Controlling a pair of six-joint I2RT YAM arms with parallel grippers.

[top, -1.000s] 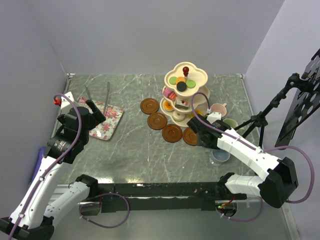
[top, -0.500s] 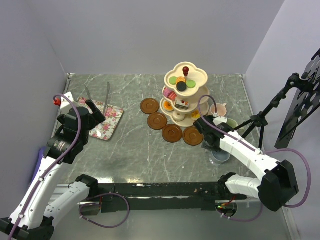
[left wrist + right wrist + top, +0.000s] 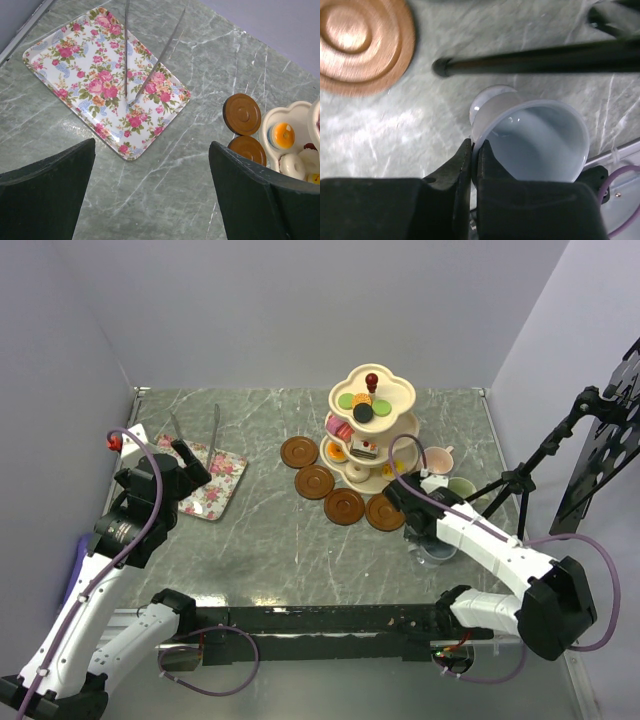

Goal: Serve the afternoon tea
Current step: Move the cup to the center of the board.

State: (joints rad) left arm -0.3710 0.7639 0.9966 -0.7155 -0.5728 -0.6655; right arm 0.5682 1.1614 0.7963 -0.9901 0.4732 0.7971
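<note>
I will next carry the grey-blue mug to the left in the top view with my right gripper and let go of it, because the tabletop beside the saucers is bare there.
The cream three-tier stand (image 3: 370, 430) with a red knob holds small colourful cakes (image 3: 362, 406). Several brown saucers (image 3: 314, 481) curve round its front left. To its right stand a pink mug (image 3: 437, 458) and a light green mug (image 3: 461, 486). The grey-blue mug (image 3: 535, 142) stands near the front right, and my right gripper (image 3: 475, 147) is shut on its rim, one finger inside and one outside. My left gripper (image 3: 150, 190) hangs open over the floral tray (image 3: 65, 70), holding nothing.
Thin metal tongs (image 3: 150, 70) lie on the floral tray. A black tripod leg (image 3: 535, 57) crosses the table just behind the grey-blue mug, and the tripod (image 3: 520, 480) stands at the right edge. One saucer (image 3: 362, 42) lies left of the mug.
My right gripper moved from over the nearest saucer rightward and down to the grey-blue mug and shut on its rim. The left arm has not moved.
</note>
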